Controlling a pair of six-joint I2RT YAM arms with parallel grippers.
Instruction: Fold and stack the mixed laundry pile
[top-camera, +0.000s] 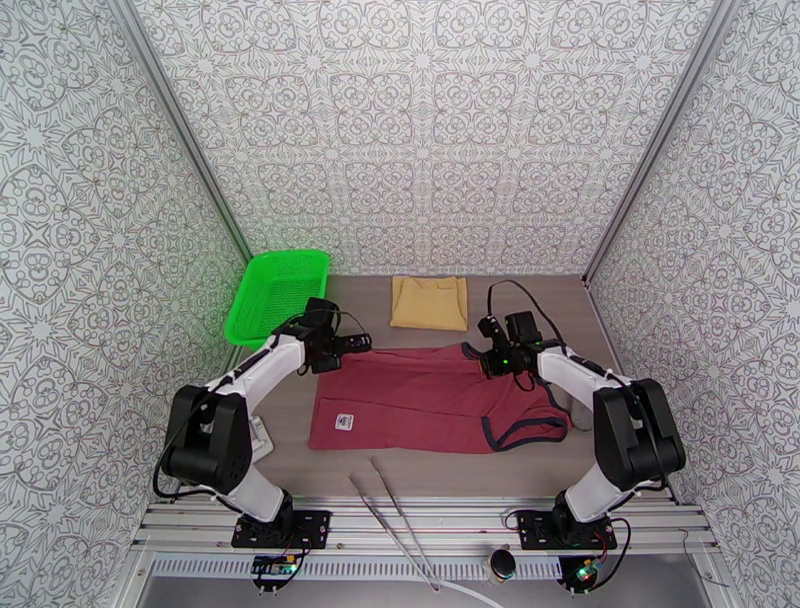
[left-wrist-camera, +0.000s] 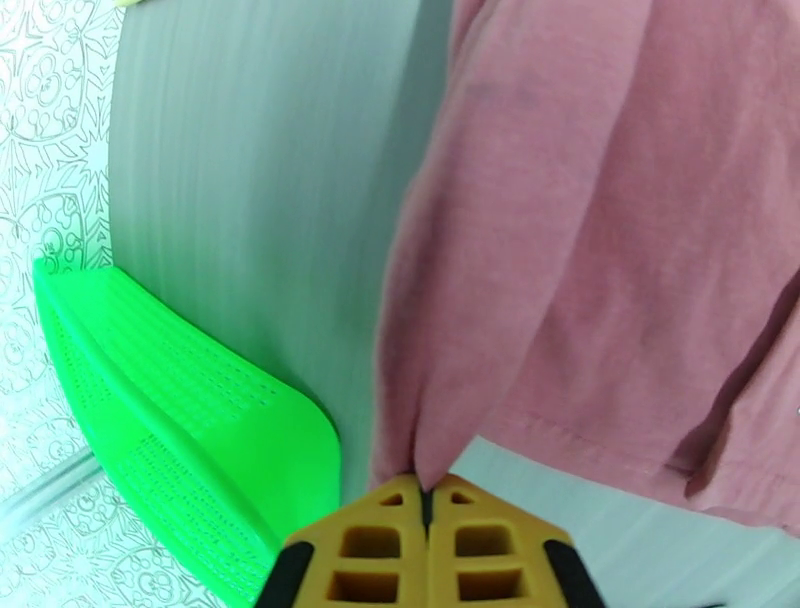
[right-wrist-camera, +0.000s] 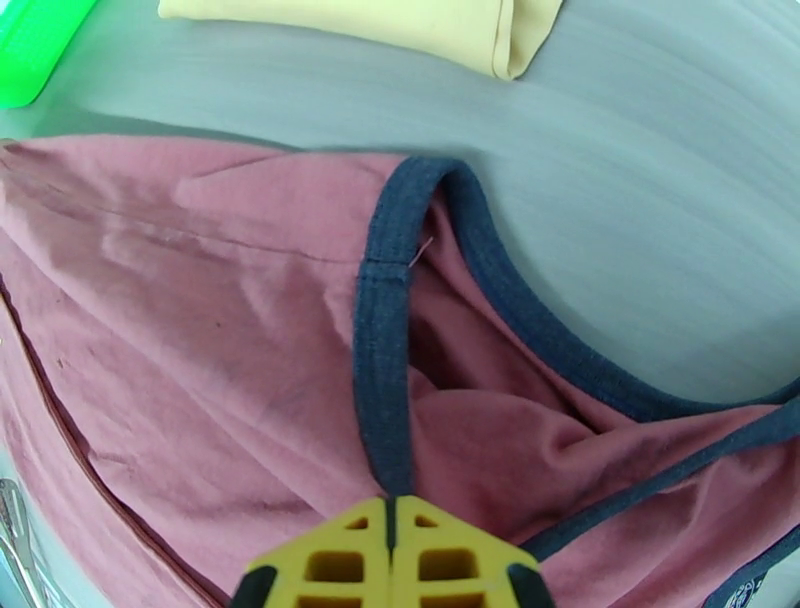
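Note:
The tank top's far side still spreads wide, so my left gripper should move back and release the tank top's corner beside the labelled panel's edge, which lies back from the gripper.
The maroon tank top (top-camera: 420, 398) lies spread across the middle of the table, navy trim on its right side and a white label near its front left corner. My left gripper (top-camera: 362, 343) is shut on the top's far left corner (left-wrist-camera: 420, 470). My right gripper (top-camera: 489, 362) is shut on the navy-trimmed strap (right-wrist-camera: 385, 440) at the far right. The tan cloth (top-camera: 429, 302) lies folded at the back of the table, beyond the tank top, and its edge shows in the right wrist view (right-wrist-camera: 400, 25).
A bright green mesh basket (top-camera: 277, 294) leans at the back left, close to my left arm (left-wrist-camera: 170, 430). Long metal tongs (top-camera: 395, 525) lie on the front edge and rail. Patterned walls enclose the table on three sides.

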